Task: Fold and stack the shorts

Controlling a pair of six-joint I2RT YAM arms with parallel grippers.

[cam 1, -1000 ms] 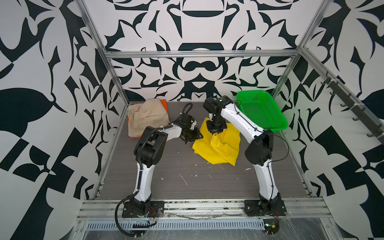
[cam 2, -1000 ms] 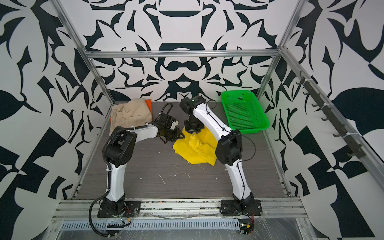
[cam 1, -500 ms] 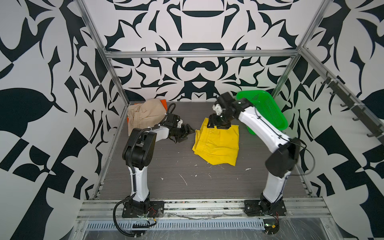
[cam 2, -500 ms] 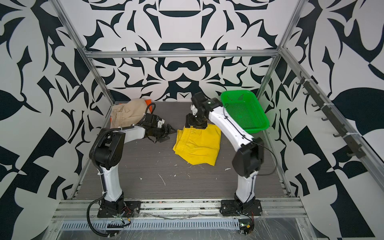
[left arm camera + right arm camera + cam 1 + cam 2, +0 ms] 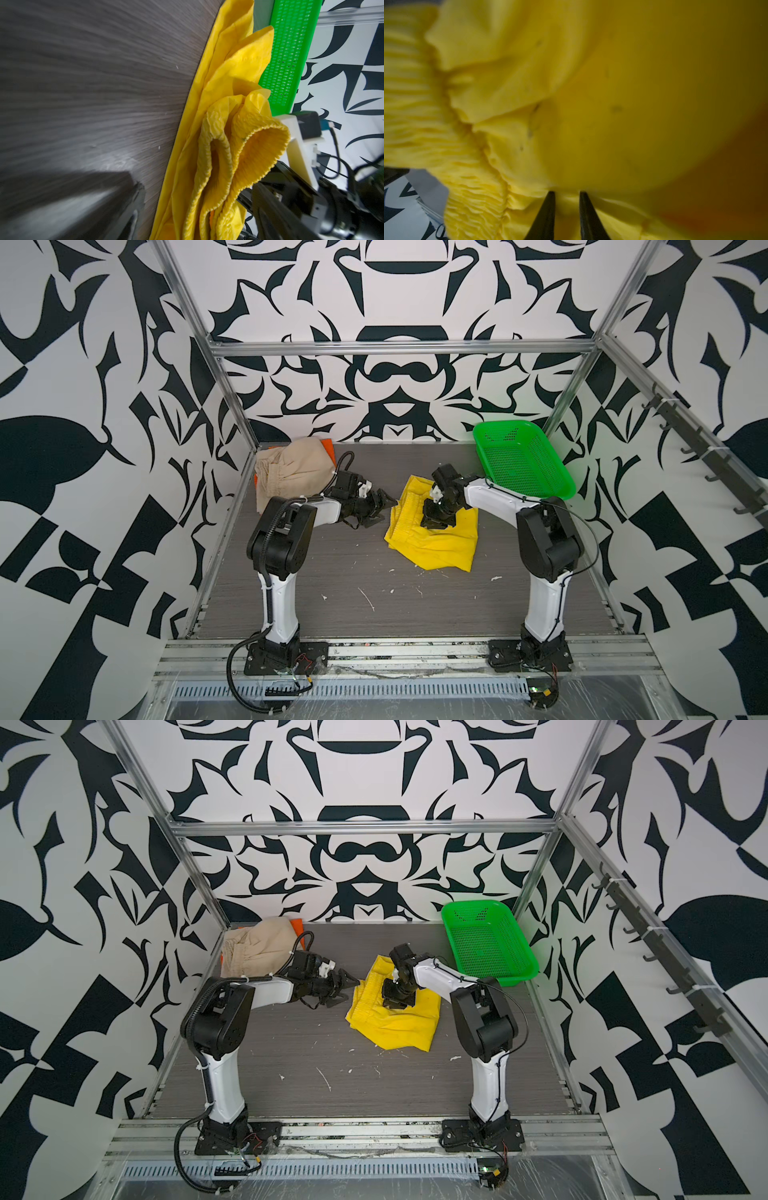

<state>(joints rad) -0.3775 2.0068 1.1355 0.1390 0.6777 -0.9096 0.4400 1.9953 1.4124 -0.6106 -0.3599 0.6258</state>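
Note:
Next, the left gripper slides straight onto the ribbed waistband (image 5: 406,514) between it and the right gripper.
The yellow shorts (image 5: 440,543) (image 5: 399,1023) lie mostly flat on the table's middle, their waistband to the left. My right gripper (image 5: 434,524) (image 5: 397,1002) points down onto them near the waist. In the right wrist view its fingertips (image 5: 550,199) stand close together around a fold of yellow cloth (image 5: 612,83), my right gripper (image 5: 566,194) shut on it. My left gripper (image 5: 384,510) (image 5: 349,991) is open at the shorts' left edge, facing the ruffled waistband (image 5: 228,124). The beige shorts (image 5: 291,472) (image 5: 257,948) lie on the orange shorts (image 5: 328,448) (image 5: 297,926) at the back left.
A green perforated basket (image 5: 505,425) (image 5: 469,905) (image 5: 288,52) leans at the back right corner, close behind the right arm. Metal frame posts and patterned walls close in the table on three sides. Small white scraps dot the front of the grey table.
The yellow shorts dropped from a raised bunch to lying flat. My left gripper opened, drew back left, then returned to their edge. My right gripper came down onto them and narrowed.

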